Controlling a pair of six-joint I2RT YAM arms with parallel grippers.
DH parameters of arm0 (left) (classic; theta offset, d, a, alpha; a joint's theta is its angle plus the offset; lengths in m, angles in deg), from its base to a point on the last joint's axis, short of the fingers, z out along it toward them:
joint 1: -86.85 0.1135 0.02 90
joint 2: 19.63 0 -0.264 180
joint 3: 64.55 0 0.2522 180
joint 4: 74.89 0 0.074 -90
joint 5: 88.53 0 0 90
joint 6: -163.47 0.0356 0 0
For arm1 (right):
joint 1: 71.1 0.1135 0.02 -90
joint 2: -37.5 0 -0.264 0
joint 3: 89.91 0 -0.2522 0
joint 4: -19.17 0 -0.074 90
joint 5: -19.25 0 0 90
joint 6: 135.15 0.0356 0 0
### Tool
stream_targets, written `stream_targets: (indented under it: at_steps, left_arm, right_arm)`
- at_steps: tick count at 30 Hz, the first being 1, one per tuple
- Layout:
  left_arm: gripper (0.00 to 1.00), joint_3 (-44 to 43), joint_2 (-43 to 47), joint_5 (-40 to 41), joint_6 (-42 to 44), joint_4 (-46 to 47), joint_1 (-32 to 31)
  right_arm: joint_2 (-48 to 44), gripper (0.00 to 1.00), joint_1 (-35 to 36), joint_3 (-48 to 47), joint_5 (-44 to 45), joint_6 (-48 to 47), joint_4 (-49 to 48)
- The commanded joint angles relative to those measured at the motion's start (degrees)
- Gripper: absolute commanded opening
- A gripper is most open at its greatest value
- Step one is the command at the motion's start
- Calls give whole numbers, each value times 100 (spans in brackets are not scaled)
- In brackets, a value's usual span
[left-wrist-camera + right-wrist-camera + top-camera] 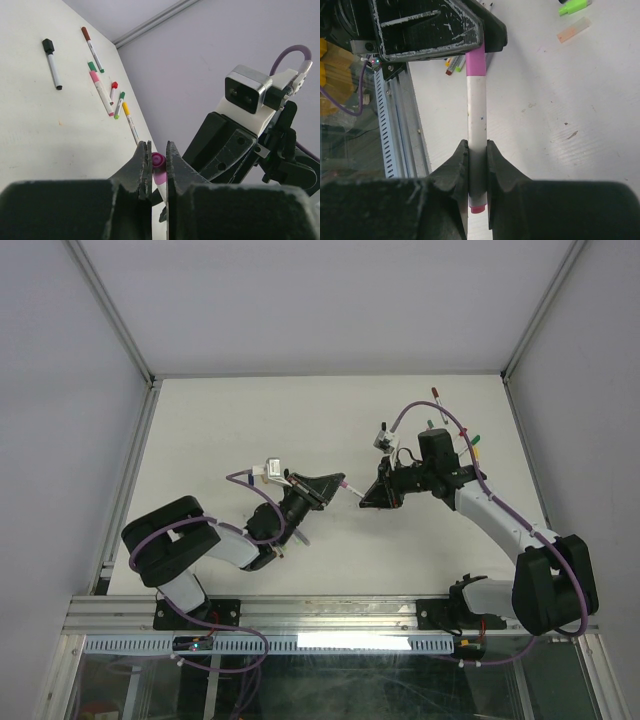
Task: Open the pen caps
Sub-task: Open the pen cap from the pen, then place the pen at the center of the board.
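Observation:
The tabletop below the pen is bare, so I will move my right gripper to the left in the top view, lower it and let go of the pen's body there.
A white pen [476,110] hangs level between my two grippers above the middle of the table [250,430]. Its magenta pen cap [159,162] sits on the end that faces the left arm. My left gripper [158,150] is shut on that cap, with the jaws pressed against both its sides. My right gripper [477,150] is shut on the pen's barrel near its far end, where a small red stub pokes out behind the fingers. From above, the left gripper [335,485] and the right gripper [368,495] stand nose to nose with the pen [348,487] between them.
Several capped pens lie at the back right: a black-capped one [51,62], a brown-capped one [92,49], a pink one [101,92] and a yellow one [130,117]. A lime-green piece [572,6] and a clear orange cap [573,30] lie on the table. White walls stand around it.

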Motion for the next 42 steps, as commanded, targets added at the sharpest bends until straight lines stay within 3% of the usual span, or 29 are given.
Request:
stream_targets:
  at_steps: [1, 8, 12, 24, 31, 37, 42]
  left_arm:
    - [0, -135, 158, 23, 340, 585, 44]
    - [0, -106, 661, -407, 212, -25, 1469]
    - [0, -233, 949, -349, 156, -435, 1943]
    - [0, 345, 1780, 280, -331, -498, 2293]
    - [0, 465, 2385, 696, -331, -1025, 2520]
    - [0, 546, 2690, 475, -146, -1252, 2711]
    - [0, 58, 3127, -435, 413, -3025, 2729]
  right_arm:
    - [-26, 0, 38, -30, 69, -63, -100]
    - [113, 0, 124, 2, 33, -19, -78]
    - [127, 0, 146, 100, 24, 173, -301]
    - [261, 0, 546, 339, 164, 533, -916]
    - [320, 0, 646, 368, 173, 638, -1054]
    - [423, 0, 650, 400, 267, 791, -1140]
    - [636, 0, 773, 785, 757, 2015, -2156]
